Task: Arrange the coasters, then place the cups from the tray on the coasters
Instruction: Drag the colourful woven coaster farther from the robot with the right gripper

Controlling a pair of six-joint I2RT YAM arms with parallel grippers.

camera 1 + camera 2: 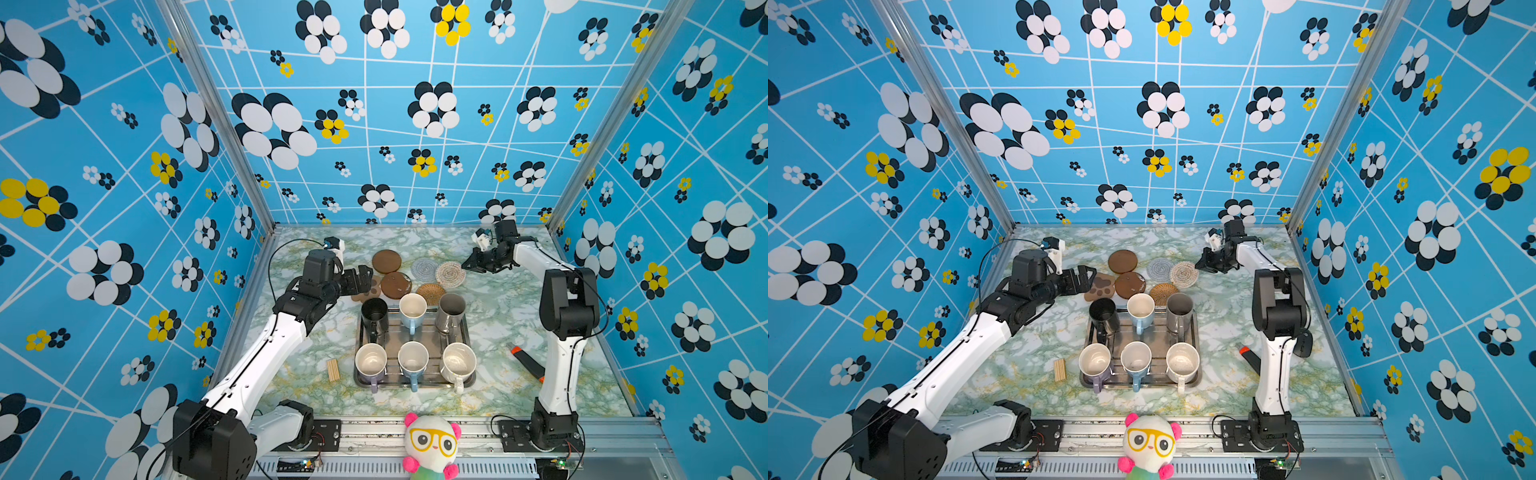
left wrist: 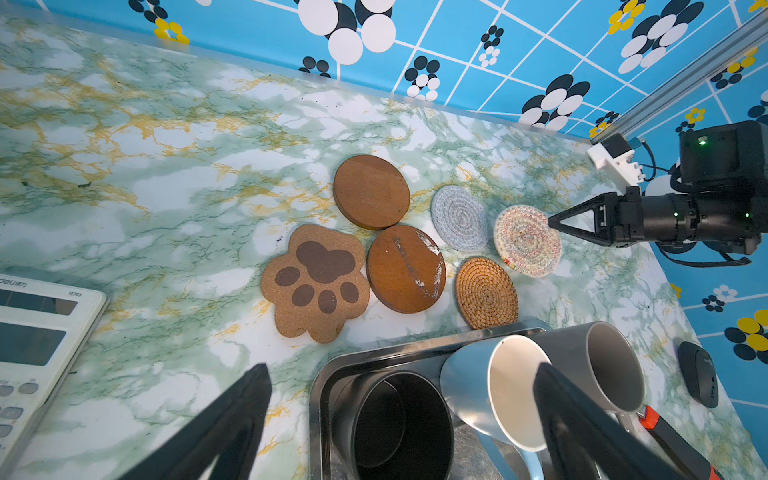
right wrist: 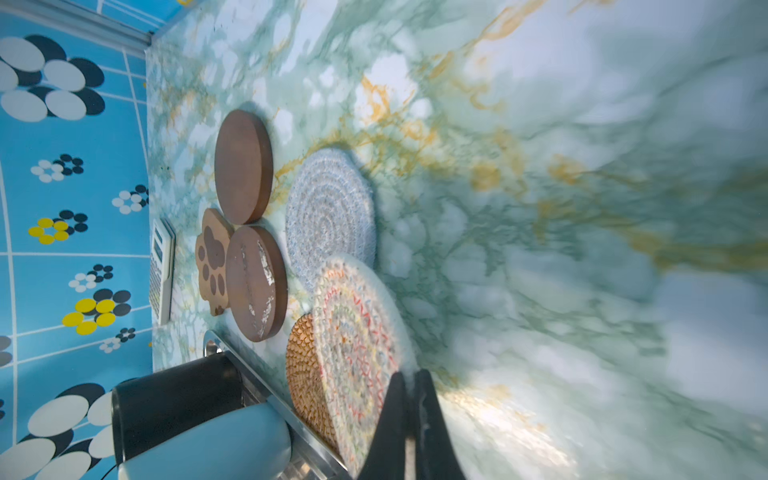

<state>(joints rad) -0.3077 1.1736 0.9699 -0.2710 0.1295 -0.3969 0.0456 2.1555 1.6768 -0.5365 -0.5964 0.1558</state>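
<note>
I need to move my right gripper away from the bunched coasters next, down onto bare tabletop, and let go of the pale beige round (image 1: 450, 274), because it crowds the rattan one.
Six coasters lie bunched behind the tray (image 1: 415, 385): two dark brown discs (image 1: 386, 261) (image 1: 396, 285), a tan paw (image 2: 316, 282), a grey-blue woven round (image 1: 424, 269), a rattan round (image 1: 431, 293) and a pale beige woven round (image 1: 450, 274). My right gripper (image 3: 411, 374) is shut on the pale beige round's (image 3: 357, 349) rim, and that round is beside the rattan one (image 3: 303, 374). My left gripper (image 2: 401, 370) hangs open over the tray's back left corner, above the black cup (image 2: 399, 424) and beside the paw. The tray holds six cups, among them a light blue (image 1: 412, 311) and a grey one (image 1: 451, 311).
A white calculator (image 2: 33, 332) lies left of the coasters by the wall. A bundle of wooden sticks (image 1: 332, 370) sits left of the tray. An orange-and-black tool (image 1: 528, 359) and a black mouse (image 2: 698, 374) lie to the right. A plush toy (image 1: 432, 444) sits on the front rail.
</note>
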